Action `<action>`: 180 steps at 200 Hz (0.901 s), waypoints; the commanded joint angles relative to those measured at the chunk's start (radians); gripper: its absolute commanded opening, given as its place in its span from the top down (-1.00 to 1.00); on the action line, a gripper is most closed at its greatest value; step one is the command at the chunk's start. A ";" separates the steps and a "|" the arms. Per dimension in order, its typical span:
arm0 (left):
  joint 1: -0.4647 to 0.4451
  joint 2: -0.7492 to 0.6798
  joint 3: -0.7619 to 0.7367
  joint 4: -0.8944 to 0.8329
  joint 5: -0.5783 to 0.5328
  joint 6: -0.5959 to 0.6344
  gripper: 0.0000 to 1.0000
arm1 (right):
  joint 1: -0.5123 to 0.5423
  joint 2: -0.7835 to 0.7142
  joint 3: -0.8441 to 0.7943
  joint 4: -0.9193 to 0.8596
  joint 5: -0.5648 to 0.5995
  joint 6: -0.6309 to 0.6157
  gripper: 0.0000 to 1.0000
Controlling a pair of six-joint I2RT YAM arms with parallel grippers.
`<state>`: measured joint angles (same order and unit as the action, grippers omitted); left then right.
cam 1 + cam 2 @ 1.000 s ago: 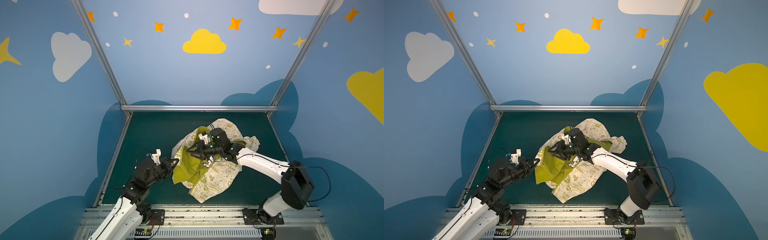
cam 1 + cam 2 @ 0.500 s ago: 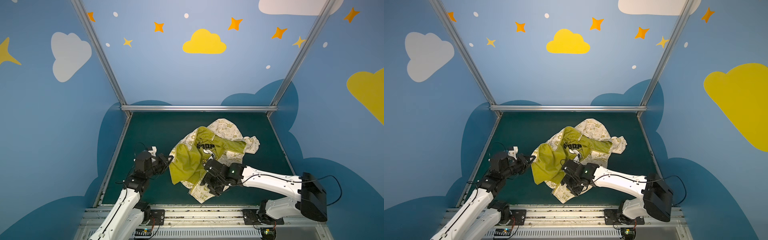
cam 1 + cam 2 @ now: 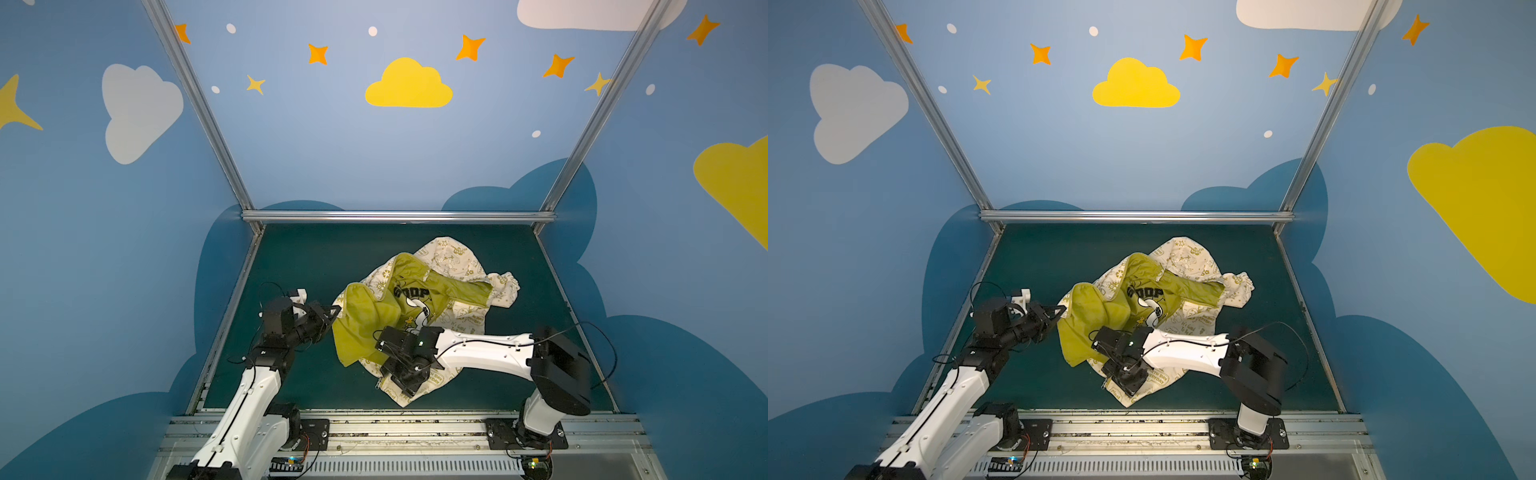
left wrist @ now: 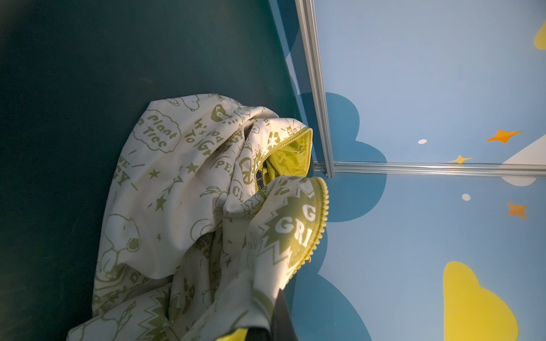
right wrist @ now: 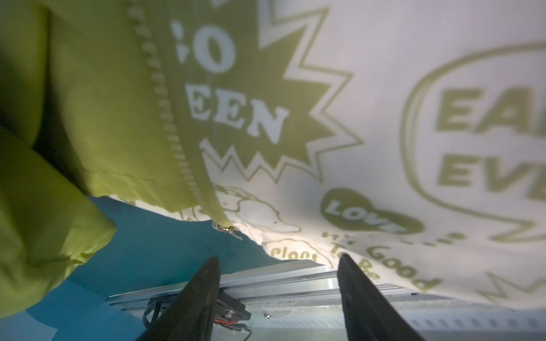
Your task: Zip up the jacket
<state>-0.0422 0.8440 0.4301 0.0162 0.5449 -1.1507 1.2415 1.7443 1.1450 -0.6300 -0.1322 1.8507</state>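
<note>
Next, the right gripper moves down toward the zipper slider to bring its empty fingers around the jacket's near front edge (image 3: 381,382) (image 5: 214,205). That edge lies below and beside them.
The jacket (image 3: 457,266) (image 3: 1187,257) lies crumpled and unzipped on the mat, its olive lining (image 3: 374,316) turned up and showing a Snoopy graphic. My left gripper (image 3: 334,311) (image 3: 1059,311) is shut on the jacket's left front edge, which it holds raised. In the left wrist view, cream fabric (image 4: 177,177) bunches over the fingers, with zipper teeth (image 4: 320,224) along the edge. My right gripper (image 3: 401,384) (image 3: 1127,380) (image 5: 277,258) stands open over the jacket's near hem, nothing between its fingers. The metal zipper slider (image 5: 226,228) sits at the hem, just beyond the fingertips.
The dark green mat (image 3: 311,257) is fenced by blue walls and a metal frame bar (image 3: 395,216) at the back. A metal rail (image 3: 395,424) with both arm bases runs along the front edge, close under the right gripper.
My right gripper let go at the jacket's middle, opened, and swung to the near hem. My right arm moved away, showing the Snoopy graphic. My left gripper kept its hold and shifted slightly.
</note>
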 commanded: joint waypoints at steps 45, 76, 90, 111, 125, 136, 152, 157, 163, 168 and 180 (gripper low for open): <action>0.057 0.018 -0.006 0.050 0.068 0.025 0.93 | 0.015 0.085 0.016 -0.111 -0.013 0.050 -0.21; 0.086 0.024 -0.009 0.044 0.092 0.034 0.93 | 0.005 0.122 -0.003 -0.058 -0.009 0.039 -0.22; 0.091 0.024 -0.006 0.038 0.095 0.037 0.93 | 0.003 0.150 0.016 -0.070 -0.010 0.035 -0.21; 0.100 0.028 -0.004 0.036 0.096 0.039 0.93 | 0.000 0.191 0.045 -0.121 -0.020 0.042 -0.16; 0.110 0.027 -0.001 0.021 0.108 0.040 0.93 | -0.008 0.225 0.056 -0.116 -0.032 0.029 -0.08; 0.119 0.016 0.002 0.007 0.119 0.042 0.93 | -0.016 0.255 0.070 -0.122 -0.044 0.015 0.00; 0.131 -0.012 0.002 -0.023 0.117 0.051 0.93 | -0.020 0.277 0.076 -0.114 -0.050 0.010 0.14; 0.133 -0.023 -0.002 -0.032 0.114 0.056 0.93 | -0.018 0.280 0.077 -0.108 -0.045 0.010 0.17; 0.137 -0.035 -0.003 -0.041 0.108 0.058 0.93 | -0.018 0.287 0.079 -0.104 -0.043 0.009 0.19; 0.139 -0.044 -0.008 -0.046 0.105 0.060 0.93 | -0.017 0.292 0.084 -0.100 -0.043 0.006 0.21; 0.147 -0.054 -0.018 -0.052 0.104 0.060 0.93 | -0.022 0.312 0.096 -0.089 -0.048 -0.006 0.30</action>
<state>0.0898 0.8227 0.4290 -0.0017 0.6407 -1.1210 1.2179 1.9373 1.2667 -0.7547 -0.2119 1.8595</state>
